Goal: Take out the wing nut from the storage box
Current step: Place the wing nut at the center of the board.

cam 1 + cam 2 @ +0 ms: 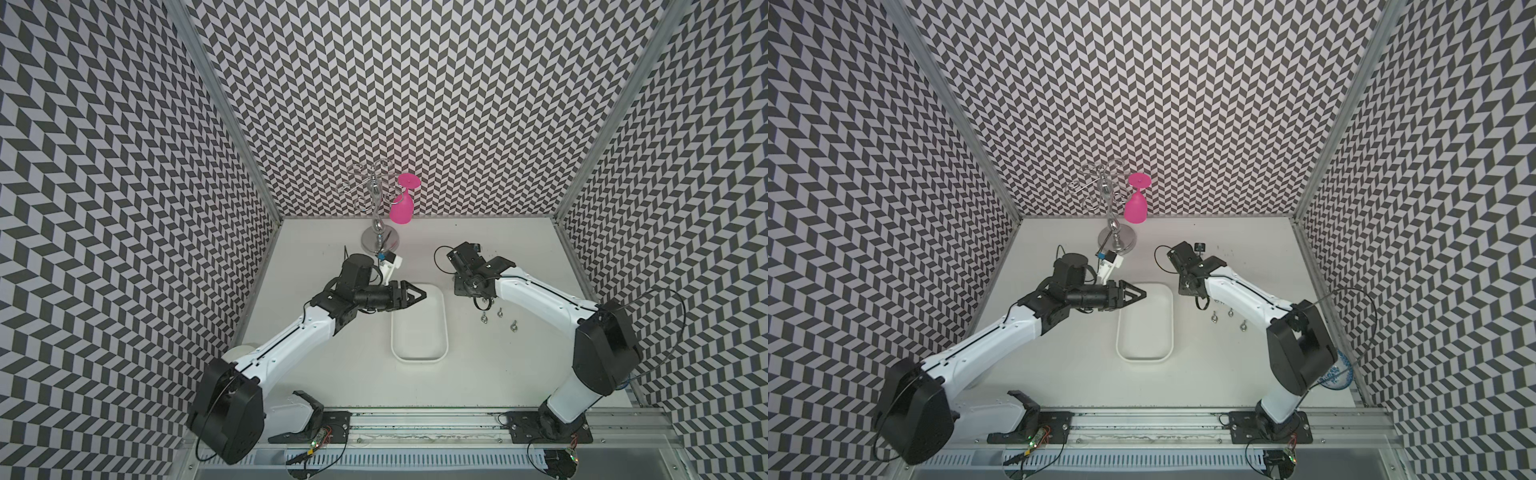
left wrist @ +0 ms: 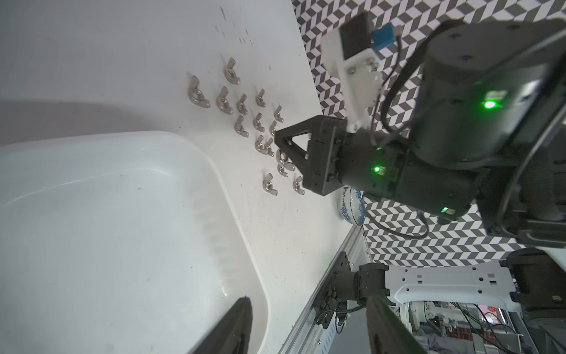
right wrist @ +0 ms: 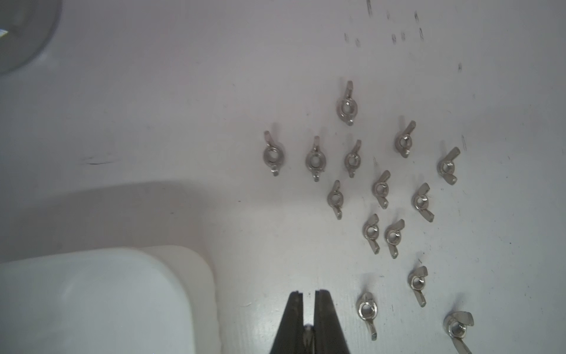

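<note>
The bare, clear tabletop between the box and the wing nuts lies below the fingertips, so next my right gripper will move down to it and release the nut.
The storage box (image 1: 419, 357) (image 1: 1144, 357) is a shallow white tray in the middle of the table, and its floor (image 2: 137, 220) looks bare. Several silvery wing nuts (image 3: 347, 105) (image 2: 199, 95) lie on the table to its right, a few showing in a top view (image 1: 484, 318). My right gripper (image 3: 309, 298) (image 2: 277, 141) hangs over the table between the box corner (image 3: 92, 291) and the nuts. It is shut on a small silvery wing nut seen deep between its fingers. My left gripper (image 1: 417, 296) (image 2: 306, 331) is open and holds nothing, over the box's far left corner.
A chrome glass rack (image 1: 380, 239) with a pink glass (image 1: 402, 208) hanging upside down stands at the back. A blue-patterned bowl (image 1: 1339, 376) (image 2: 352, 205) sits at the table's right edge behind the right arm. The aluminium rail (image 1: 415, 419) runs along the front.
</note>
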`<move>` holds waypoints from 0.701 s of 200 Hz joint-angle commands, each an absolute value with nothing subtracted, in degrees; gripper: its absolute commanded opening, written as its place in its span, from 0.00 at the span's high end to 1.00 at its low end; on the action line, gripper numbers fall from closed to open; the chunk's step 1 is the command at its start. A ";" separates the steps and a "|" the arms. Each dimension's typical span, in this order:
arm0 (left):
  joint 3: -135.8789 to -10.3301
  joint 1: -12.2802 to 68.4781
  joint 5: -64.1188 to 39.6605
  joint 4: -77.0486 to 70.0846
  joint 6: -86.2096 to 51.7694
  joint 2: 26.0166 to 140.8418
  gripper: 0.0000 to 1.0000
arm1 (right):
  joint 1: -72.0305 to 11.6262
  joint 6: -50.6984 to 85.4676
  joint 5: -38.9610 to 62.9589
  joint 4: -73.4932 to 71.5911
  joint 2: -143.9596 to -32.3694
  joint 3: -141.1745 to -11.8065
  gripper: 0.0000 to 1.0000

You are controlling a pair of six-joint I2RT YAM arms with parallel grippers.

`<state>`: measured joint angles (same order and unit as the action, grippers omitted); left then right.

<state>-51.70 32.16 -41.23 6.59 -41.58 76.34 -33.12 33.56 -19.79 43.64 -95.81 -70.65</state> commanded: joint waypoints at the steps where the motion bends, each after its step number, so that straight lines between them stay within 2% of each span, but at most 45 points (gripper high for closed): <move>1: -54.50 33.90 -40.70 2.12 -42.51 81.60 0.38 | -32.46 30.77 -17.41 37.18 -96.07 -67.27 1.00; 52: -56.60 34.28 -41.55 0.70 -42.63 87.70 0.38 | -31.37 29.93 -15.65 31.86 -100.60 -63.49 1.00; 140: -56.62 35.07 -41.59 1.11 -42.21 89.12 0.38 | -31.03 29.76 -13.80 28.35 -103.62 -60.26 1.00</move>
